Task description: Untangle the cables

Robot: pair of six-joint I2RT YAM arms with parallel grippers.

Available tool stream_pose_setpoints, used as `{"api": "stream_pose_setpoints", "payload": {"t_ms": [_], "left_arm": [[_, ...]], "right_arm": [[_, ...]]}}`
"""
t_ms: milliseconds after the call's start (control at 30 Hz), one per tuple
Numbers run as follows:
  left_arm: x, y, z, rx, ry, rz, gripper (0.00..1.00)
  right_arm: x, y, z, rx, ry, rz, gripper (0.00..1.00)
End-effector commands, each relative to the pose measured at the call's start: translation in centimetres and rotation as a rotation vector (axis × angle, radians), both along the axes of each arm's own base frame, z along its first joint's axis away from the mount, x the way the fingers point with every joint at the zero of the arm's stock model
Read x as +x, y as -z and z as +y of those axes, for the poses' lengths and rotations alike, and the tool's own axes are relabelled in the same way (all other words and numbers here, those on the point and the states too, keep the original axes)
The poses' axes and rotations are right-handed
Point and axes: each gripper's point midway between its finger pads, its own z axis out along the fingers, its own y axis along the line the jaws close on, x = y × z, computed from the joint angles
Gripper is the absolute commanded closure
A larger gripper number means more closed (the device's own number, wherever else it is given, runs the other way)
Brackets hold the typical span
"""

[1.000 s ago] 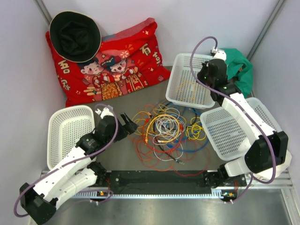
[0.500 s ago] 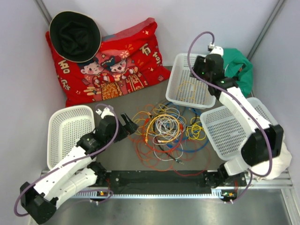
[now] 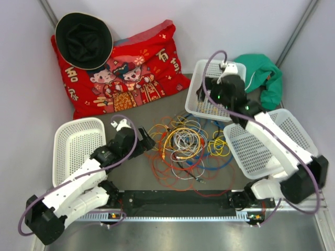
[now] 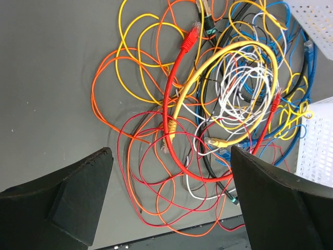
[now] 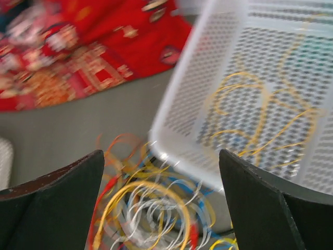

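Observation:
The left gripper lowers toward the right in the top view onto the red cable (image 3: 166,135) (image 4: 178,61) behind its far plug next, since the thick cable's plug lies over thinner loops.
The cables (image 3: 183,145) lie in one tangle of yellow, orange, red, white, blue and black loops at the table's middle. In the left wrist view, a thick red cable (image 4: 171,130) and a thick yellow cable (image 4: 229,49) curve over thinner loops. My left gripper (image 3: 145,140) hangs open at the tangle's left edge, and thin red and orange loops lie on the table below its spread fingers (image 4: 67,203). My right gripper (image 3: 202,95) is open and empty above the back basket (image 3: 209,111). A thin yellow cable (image 5: 260,104) lies loose in that basket. The right wrist view is blurred.
A white basket (image 3: 78,146) stands at the left behind my left arm, another (image 3: 261,149) at the right under my right arm. A red printed cushion (image 3: 125,68) with a black hat (image 3: 84,39) fills the back left. A green cloth (image 3: 264,73) lies back right.
My right gripper has opened and swung left from the back basket's far right corner to over its left part. My left gripper has edged slightly toward the tangle, still open.

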Motion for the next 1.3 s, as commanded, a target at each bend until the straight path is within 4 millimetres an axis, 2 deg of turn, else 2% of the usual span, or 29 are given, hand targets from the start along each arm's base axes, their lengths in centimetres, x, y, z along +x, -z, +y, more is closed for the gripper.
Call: {"api": "stream_pose_setpoints", "payload": {"t_ms": [0,33,100,133,233,433,500,600,667,800,833,867,933,967,1000,1100,1133,1167,1200,1233,1267], "left_arm": [[0.7,-0.8,-1.2,-0.029,0.029,-0.025,0.01],[0.6,-0.4,-1.1,-0.025,0.029,-0.013,0.01],[0.4,0.1,-1.2,-0.023,0.036,0.002,0.01],[0.4,0.3,-1.2,-0.02,0.037,0.01,0.01],[0.2,0.2,-1.1,-0.013,0.041,0.014,0.01],[-0.2,0.1,-0.3,0.007,0.026,0.011,0.01],[-0.4,0.2,-0.1,0.008,0.024,0.012,0.01],[-0.7,0.5,0.1,0.012,0.02,0.023,0.01],[-0.9,0.9,0.2,0.014,0.019,0.028,0.01],[-1.1,2.0,-0.1,0.004,0.027,0.05,0.03],[-1.3,2.5,-0.2,-0.002,0.033,0.063,0.04],[-1.1,2.9,-0.6,-0.014,0.037,0.067,0.08],[-1.2,3.9,-1.3,-0.039,0.051,0.089,0.11],[-0.7,4.3,-1.9,-0.048,0.054,0.09,0.11],[-0.4,4.7,-1.9,-0.042,0.044,0.098,0.11],[1.1,5.6,-2.3,0.027,0.047,0.119,0.08],[2.5,4.5,-2.4,0.062,0.042,0.083,0.07],[3.2,5.3,-2.4,0.114,0.042,0.108,0.05],[4.3,4.0,-2.6,0.145,0.05,0.087,0.02],[5.1,4.9,-2.1,0.209,0.031,0.099,0.01],[5.8,4.7,-2.1,0.239,0.029,0.093,0.01]], "right_arm": [[-7.1,1.0,5.1,0.053,-0.245,-0.01,0.12],[-8.8,3.9,5.9,0.03,-0.293,0.035,0.13],[-11.5,5.9,8.1,0.007,-0.377,0.054,0.14],[-12.3,8.0,8.2,-0.023,-0.386,0.086,0.14],[-13.7,10.7,9.6,-0.045,-0.432,0.133,0.16],[-13.4,13.2,12.4,-0.108,-0.484,0.156,0.16],[-13.4,12.9,13.6,-0.104,-0.51,0.147,0.17],[-14.5,13.0,15.6,-0.115,-0.565,0.126,0.17],[-15.1,13.8,16.4,-0.144,-0.575,0.133,0.17],[-14.8,15.6,14.9,-0.202,-0.497,0.167,0.18],[-14.7,15.4,14.3,-0.205,-0.472,0.157,0.18],[-14.8,14.3,13.9,-0.183,-0.462,0.13,0.18],[-15.2,14.5,12.5,-0.179,-0.433,0.125,0.18],[-15.5,13.3,11.8,-0.155,-0.422,0.101,0.18],[-15.9,13.6,11.1,-0.153,-0.409,0.11,0.18],[-16.7,12.2,9.2,-0.114,-0.374,0.089,0.18],[-17.0,12.0,8.8,-0.106,-0.368,0.085,0.18],[-17.3,11.8,8.4,-0.094,-0.362,0.084,0.18],[-17.7,11.2,7.5,-0.081,-0.352,0.071,0.18],[-17.8,11.0,7.1,-0.073,-0.344,0.065,0.18],[-18.0,10.8,6.6,-0.07,-0.336,0.062,0.18]]}}
